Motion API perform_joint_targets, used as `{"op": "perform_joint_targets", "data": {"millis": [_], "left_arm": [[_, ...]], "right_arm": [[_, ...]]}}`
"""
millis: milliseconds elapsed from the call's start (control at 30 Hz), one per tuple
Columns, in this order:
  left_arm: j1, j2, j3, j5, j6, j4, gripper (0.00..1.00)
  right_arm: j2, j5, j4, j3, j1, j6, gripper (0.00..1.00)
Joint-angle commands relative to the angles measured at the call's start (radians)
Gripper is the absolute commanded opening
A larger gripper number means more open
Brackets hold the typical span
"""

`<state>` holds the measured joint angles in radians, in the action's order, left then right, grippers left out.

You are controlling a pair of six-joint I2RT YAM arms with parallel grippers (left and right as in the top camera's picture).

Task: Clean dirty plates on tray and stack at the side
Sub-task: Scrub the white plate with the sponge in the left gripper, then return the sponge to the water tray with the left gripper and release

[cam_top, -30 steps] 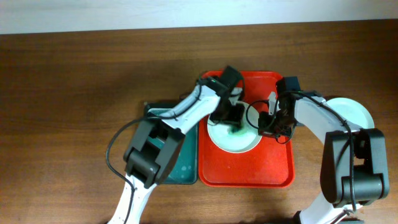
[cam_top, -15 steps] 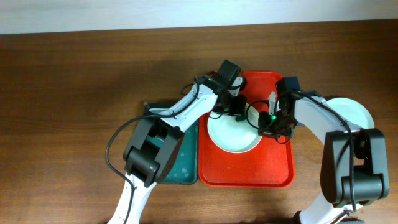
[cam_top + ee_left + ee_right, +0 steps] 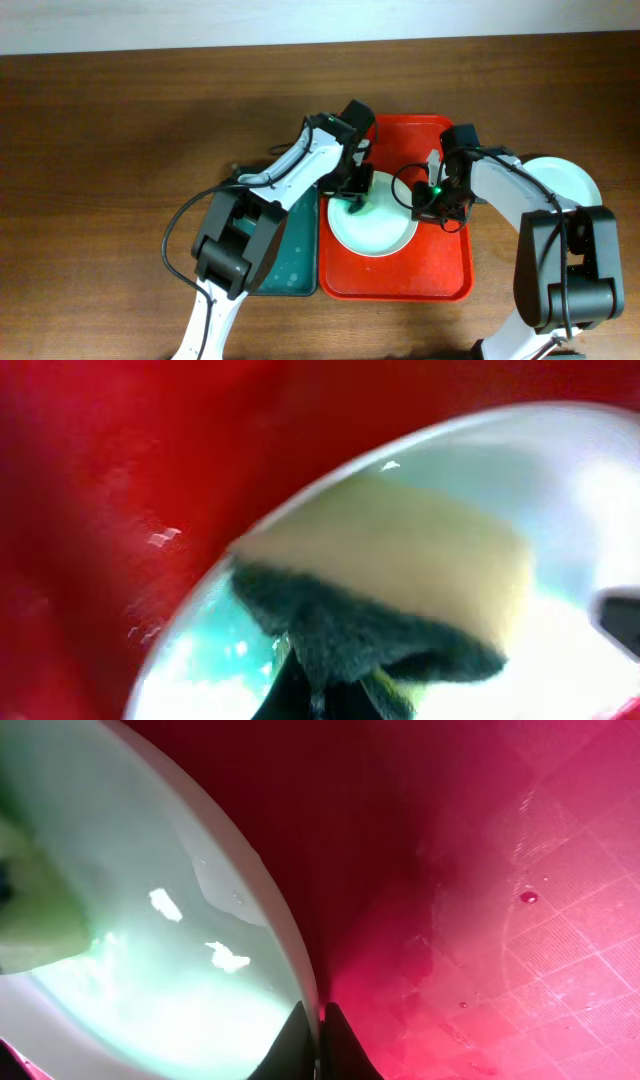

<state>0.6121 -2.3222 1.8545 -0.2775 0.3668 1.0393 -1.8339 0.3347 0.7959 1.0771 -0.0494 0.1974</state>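
Observation:
The robot should next lift its left gripper off the plate, to the left in the overhead view, and then lower it to release the sponge on the dark green tray, where the tray's open bottom shows.
A pale green plate lies on the red tray. My left gripper is shut on a sponge, yellow on one side and dark green on the other, pressed on the plate's left part. A teal reflection shows on the plate beside it. My right gripper is shut on the plate's right rim, the rim pinched between the fingers. A second pale plate lies on the table to the right of the tray.
A dark green tray sits left of the red tray, partly under my left arm. Brown wooden table all round. A pale wall strip runs along the far edge.
My left gripper has dragged the sponge from the plate's upper middle to its left part. The right gripper stays put.

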Motion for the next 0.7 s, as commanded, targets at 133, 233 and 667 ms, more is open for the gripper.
{"op": "perform_joint_targets", "data": {"millis": [133,233,667], "left_arm": [[-0.018,-0.018,0.097,0.192,-0.001,0.222,0.0],[-0.018,0.032,0.167,0.188,-0.001,0.308,0.0],[-0.066,0.299,0.048,0.425,-0.027,0.441,0.0]], "right_arm": [[-0.008,-0.032,0.011,-0.002,0.004,-0.01,0.04],[-0.008,-0.032,0.012,-0.002,0.004,-0.009,0.04],[-0.008,-0.033,0.023,-0.002,0.004,-0.01,0.04]]}}
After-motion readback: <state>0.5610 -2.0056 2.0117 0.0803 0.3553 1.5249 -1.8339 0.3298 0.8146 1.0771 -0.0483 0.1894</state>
